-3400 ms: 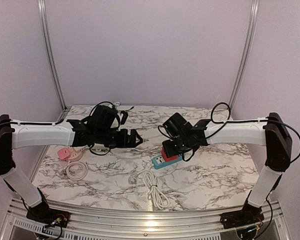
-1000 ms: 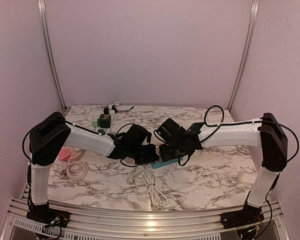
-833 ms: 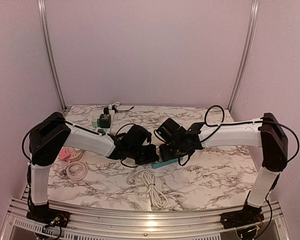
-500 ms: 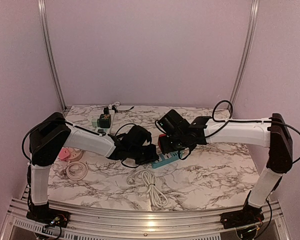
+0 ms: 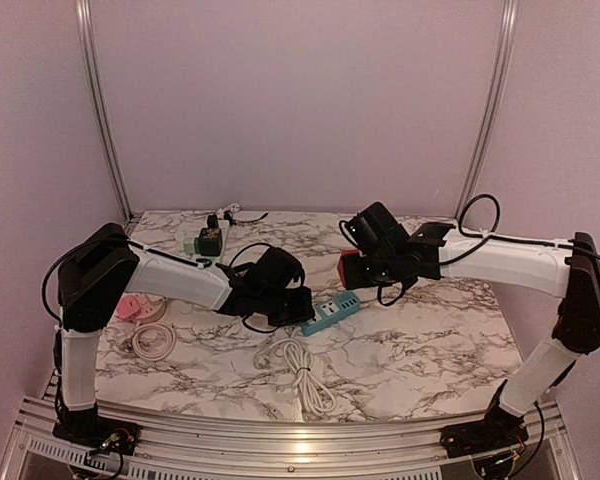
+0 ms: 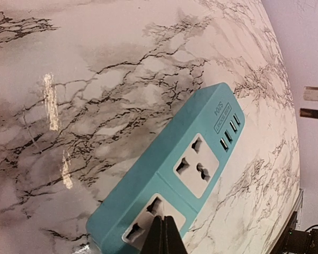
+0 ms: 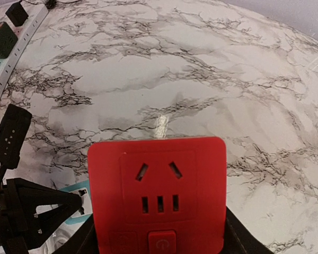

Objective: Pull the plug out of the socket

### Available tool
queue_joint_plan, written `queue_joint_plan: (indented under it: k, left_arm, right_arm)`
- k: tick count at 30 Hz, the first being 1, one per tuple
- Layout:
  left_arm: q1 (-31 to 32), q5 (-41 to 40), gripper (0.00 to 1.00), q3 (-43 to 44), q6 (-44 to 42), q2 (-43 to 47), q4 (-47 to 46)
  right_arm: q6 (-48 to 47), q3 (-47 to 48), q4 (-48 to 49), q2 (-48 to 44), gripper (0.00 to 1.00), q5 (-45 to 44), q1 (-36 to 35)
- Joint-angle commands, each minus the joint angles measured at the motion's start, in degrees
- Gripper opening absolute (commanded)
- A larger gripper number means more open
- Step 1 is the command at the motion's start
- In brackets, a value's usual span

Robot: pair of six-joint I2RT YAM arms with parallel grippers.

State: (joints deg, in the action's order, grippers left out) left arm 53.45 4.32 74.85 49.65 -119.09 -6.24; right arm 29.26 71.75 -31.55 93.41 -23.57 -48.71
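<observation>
Bare marble lies below my right gripper and to its right in the top view, so my right gripper will carry the plug away from the socket and down next, then release it.
The red plug (image 5: 348, 268) (image 7: 158, 190), a square adapter with a power button, hangs in the air above and to the right of the socket. My right gripper (image 5: 358, 268) (image 7: 159, 235) is shut on its two sides. The socket is a teal power strip (image 5: 332, 313) (image 6: 191, 153) (image 7: 74, 193) lying flat on the marble table, both of its outlets bare. My left gripper (image 5: 302, 310) (image 6: 163, 233) is shut, its tips pressed down on the strip's near outlet. In the left wrist view the plug's metal prongs (image 6: 315, 95) show at the right edge.
A coiled white cable (image 5: 305, 372) lies in front of the strip. A pink plug (image 5: 130, 306) and a white cable coil (image 5: 152, 340) sit at the left. A white power strip with green and black adapters (image 5: 208, 240) (image 7: 16, 37) lies at the back left.
My right gripper has lifted the red plug up and to the right, off the teal strip. The left arm, which earlier swung in onto the strip, has held still over the last second.
</observation>
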Motion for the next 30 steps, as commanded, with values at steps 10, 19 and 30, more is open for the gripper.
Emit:
queue_joint_plan:
  k: [10, 19, 30]
  left_arm:
    - [-0.28, -0.86, 0.00, 5.37, -7.03, 8.64, 11.74]
    - [-0.49, -3.68, 0.00, -0.45, -9.73, 16.46, 14.20]
    - [-0.48, -4.04, 0.00, -4.53, -10.93, 22.51, 16.11]
  right_arm:
    - [3.12, -11.44, 22.43, -11.71, 0.41, 14.67, 21.72]
    - [4.32, -12.28, 36.70, -3.98, 0.40, 29.69, 34.74]
    - [8.85, -6.88, 45.78, 11.06, 0.41, 43.22, 44.26]
